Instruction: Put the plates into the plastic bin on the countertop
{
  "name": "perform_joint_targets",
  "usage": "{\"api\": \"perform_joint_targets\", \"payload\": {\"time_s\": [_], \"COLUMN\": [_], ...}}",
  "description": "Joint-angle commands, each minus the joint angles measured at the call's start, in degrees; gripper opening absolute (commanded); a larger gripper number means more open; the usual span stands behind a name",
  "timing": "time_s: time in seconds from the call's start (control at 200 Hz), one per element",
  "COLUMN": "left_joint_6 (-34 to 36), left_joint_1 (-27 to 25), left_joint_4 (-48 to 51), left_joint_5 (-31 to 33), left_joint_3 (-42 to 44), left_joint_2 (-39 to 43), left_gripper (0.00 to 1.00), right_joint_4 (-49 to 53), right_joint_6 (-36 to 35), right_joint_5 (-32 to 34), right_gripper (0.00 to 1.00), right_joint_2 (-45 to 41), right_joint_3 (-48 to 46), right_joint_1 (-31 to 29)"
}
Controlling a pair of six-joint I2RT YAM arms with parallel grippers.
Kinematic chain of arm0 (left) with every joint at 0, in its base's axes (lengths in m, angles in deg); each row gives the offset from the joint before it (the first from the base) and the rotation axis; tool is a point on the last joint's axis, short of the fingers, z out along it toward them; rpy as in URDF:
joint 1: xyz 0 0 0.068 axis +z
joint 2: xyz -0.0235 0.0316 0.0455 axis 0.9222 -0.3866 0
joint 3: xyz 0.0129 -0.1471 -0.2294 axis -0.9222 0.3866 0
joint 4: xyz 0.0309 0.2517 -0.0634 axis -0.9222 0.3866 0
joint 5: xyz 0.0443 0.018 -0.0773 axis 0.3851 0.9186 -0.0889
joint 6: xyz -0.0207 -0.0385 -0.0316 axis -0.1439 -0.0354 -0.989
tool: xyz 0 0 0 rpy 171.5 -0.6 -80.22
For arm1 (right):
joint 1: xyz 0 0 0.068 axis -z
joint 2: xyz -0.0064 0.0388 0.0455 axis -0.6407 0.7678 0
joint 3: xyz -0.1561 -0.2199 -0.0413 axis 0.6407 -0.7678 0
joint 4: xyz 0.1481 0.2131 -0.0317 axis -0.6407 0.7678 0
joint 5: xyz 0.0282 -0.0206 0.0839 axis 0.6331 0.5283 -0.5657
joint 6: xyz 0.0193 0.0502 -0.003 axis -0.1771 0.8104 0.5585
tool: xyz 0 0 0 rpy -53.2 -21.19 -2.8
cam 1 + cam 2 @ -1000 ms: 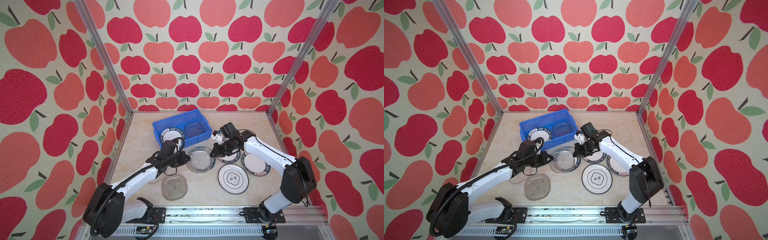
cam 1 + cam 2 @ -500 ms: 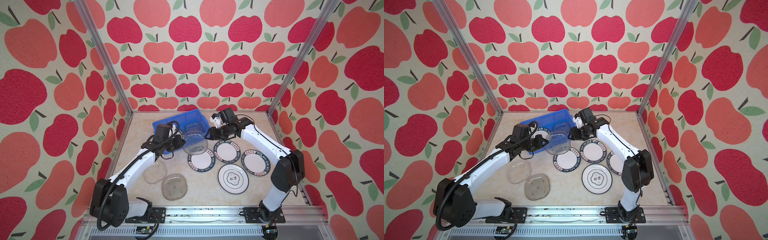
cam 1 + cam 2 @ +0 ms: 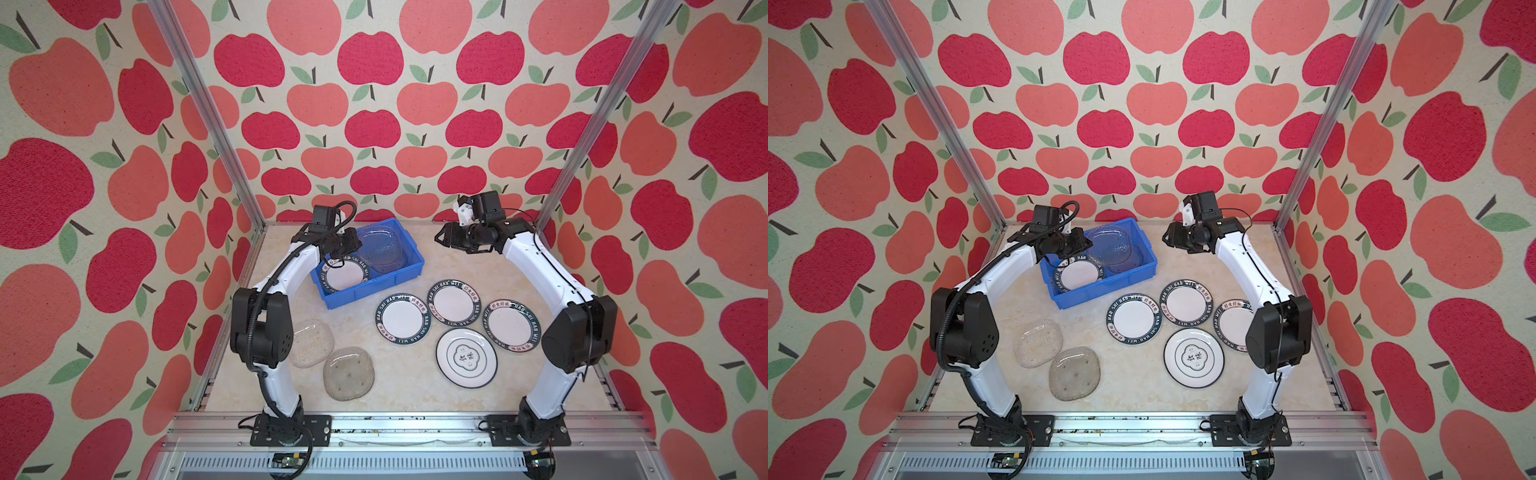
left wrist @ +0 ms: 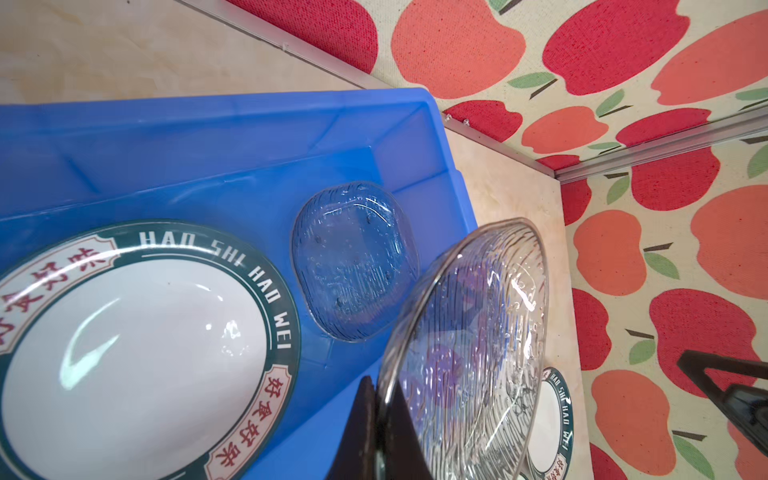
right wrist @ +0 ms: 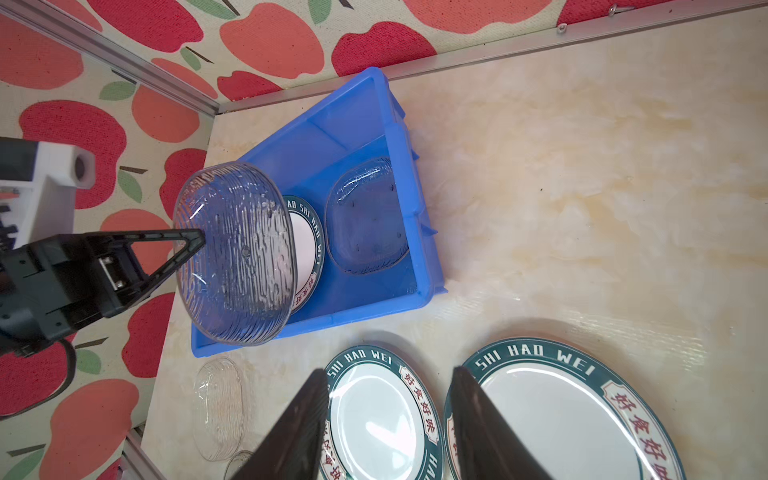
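I should next lower my left gripper into the bin [image 3: 374,291], onto the glass plate lying there, and release the clear glass plate's rim, since the white lettered plate fills the bin's other end.
My left gripper [image 4: 376,386] is shut on the rim of a clear glass plate [image 4: 469,353], holding it tilted above the blue plastic bin [image 3: 374,291]. Inside the bin lie a white lettered plate [image 4: 137,340] and another glass plate [image 4: 353,262]. My right gripper [image 3: 442,239] hangs open and empty to the right of the bin, above the countertop [image 3: 407,395]. Three lettered plates [image 3: 404,318] [image 3: 454,302] [image 3: 512,325] and an emblem plate [image 3: 466,358] lie on the right of the countertop. Two glass plates [image 3: 311,344] [image 3: 348,373] lie at the front left.
The bin stands near the back wall, left of centre. Aluminium rails [image 3: 415,419] frame the countertop and apple-patterned walls [image 3: 374,124] close three sides. The left arm's elbow [image 3: 259,328] rises beside the front-left glass plates.
The left gripper has lifted the glass plate off the middle of the countertop and carried it back over the bin. The right gripper has opened and drawn away to the back right.
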Motion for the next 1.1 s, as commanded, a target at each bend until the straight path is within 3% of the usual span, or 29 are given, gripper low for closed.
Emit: {"api": "perform_joint_targets", "payload": {"time_s": [0.0,0.21,0.79,1.096], "left_joint_6": [-0.6,-8.8,-14.9,-17.9], "left_joint_1": [0.7,0.3,-3.7,-3.9], "left_joint_4": [3.8,-1.4,-4.9,-8.2], "left_joint_5": [-0.7,-2.0,8.1,7.9], "left_joint_3": [-5.5,-4.4,-2.6,-3.9], "left_joint_2": [-3.9,-7.7,-14.2,-18.1], "left_gripper": [0.00,0.00,0.00,0.00], "right_joint_4": [1.0,1.0,0.1,0.1], "right_joint_6": [0.9,1.2,0.7,0.9], "right_joint_5": [-1.3,-2.7,-6.6,-7.7], "right_gripper": [0.51,0.51,0.50,0.50], "right_joint_2": [2.0,3.4,4.4,4.7], "right_joint_3": [2.5,4.0,3.0,3.0], "right_joint_1": [1.0,1.9,4.1,4.3]}}
